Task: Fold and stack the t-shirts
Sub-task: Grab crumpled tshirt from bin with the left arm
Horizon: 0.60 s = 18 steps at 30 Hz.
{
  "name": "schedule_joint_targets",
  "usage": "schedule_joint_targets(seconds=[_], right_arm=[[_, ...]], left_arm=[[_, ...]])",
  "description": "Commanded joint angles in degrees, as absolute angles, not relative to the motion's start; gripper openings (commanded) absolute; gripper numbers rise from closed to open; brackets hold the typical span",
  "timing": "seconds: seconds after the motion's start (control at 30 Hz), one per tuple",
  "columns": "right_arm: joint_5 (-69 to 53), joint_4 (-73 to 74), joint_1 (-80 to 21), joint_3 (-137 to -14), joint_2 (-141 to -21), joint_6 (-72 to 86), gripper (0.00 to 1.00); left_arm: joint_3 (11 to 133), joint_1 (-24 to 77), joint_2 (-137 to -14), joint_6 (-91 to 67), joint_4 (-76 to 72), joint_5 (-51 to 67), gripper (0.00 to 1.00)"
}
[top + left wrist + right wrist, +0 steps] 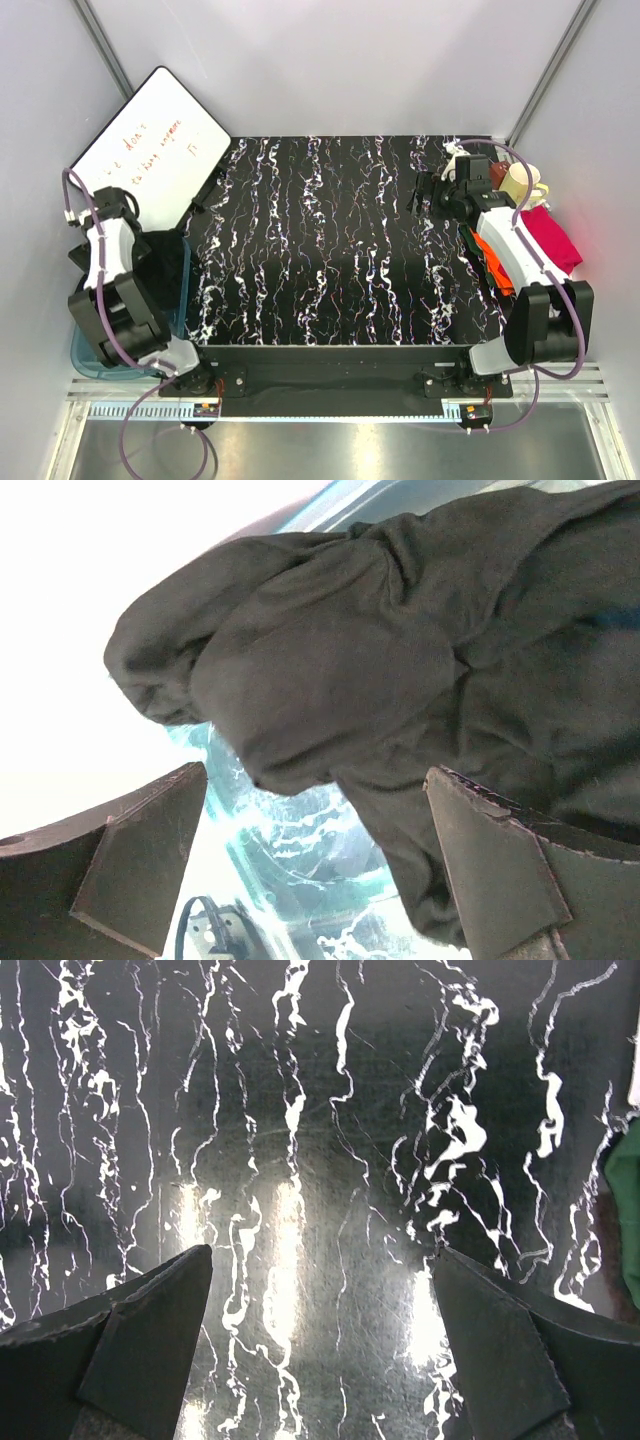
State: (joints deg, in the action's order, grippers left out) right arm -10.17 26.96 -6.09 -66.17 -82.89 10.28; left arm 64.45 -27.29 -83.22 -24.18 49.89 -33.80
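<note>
My left gripper should next go down onto the black t-shirt's bunched edge (282, 760) just below, because that edge already faces the gap between the gripper's open fingers.
A black t-shirt (400, 650) lies bunched in a blue see-through bin; in the top view it is a dark mass (168, 262) at the table's left edge. My left gripper (315, 825) is open just in front of the shirt, whose lower fold hangs against the right finger (500, 870). It holds nothing. In the top view it (140, 250) is low over the bin. A magenta t-shirt (552, 240) with an orange piece (495, 268) lies at the right edge, partly under my right arm. My right gripper (428, 190) is open and empty above the bare marbled tabletop (320, 1210).
The blue bin (85, 358) stands on the table's left side. A whiteboard (150, 140) leans at the back left. A cream mug (520, 180) and a brown object sit at the back right. Something green (625, 1210) shows at the right wrist view's edge.
</note>
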Motion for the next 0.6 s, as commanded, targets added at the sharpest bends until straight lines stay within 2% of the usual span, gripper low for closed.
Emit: schedule_joint_targets(seconds=[0.0,0.23,0.27,0.3,0.33,0.47,0.57], right_arm=[[-11.2,27.4,-7.2,-70.7,-84.5,9.3,1.00],[-11.3,27.7,-7.9,-72.2,-85.3,9.4,1.00],[-11.4,27.8,-8.0,-72.1,-85.3,9.3,1.00],[-11.4,27.7,-8.0,-71.8,-85.3,9.4,1.00],[-11.3,27.8,-8.1,-71.5,-84.9,9.4,1.00],[-10.9,27.8,-8.1,-70.3,-84.3,9.2,1.00],[-10.6,27.7,-8.1,-69.3,-83.8,9.1,1.00]], left_arm=[[66.8,-28.8,-89.6,-26.3,47.4,-36.5,0.99],[73.9,-30.8,-99.6,-27.5,48.5,-35.5,0.98],[75.4,-30.8,-100.4,-27.2,49.2,-36.0,0.85],[75.9,-30.8,-101.5,-27.3,49.7,-37.3,0.54],[76.5,-30.8,-101.9,-27.5,50.2,-38.0,0.01],[75.0,-30.9,-99.7,-28.6,50.9,-39.1,0.00],[71.0,-30.8,-93.5,-30.0,50.7,-39.3,0.00]])
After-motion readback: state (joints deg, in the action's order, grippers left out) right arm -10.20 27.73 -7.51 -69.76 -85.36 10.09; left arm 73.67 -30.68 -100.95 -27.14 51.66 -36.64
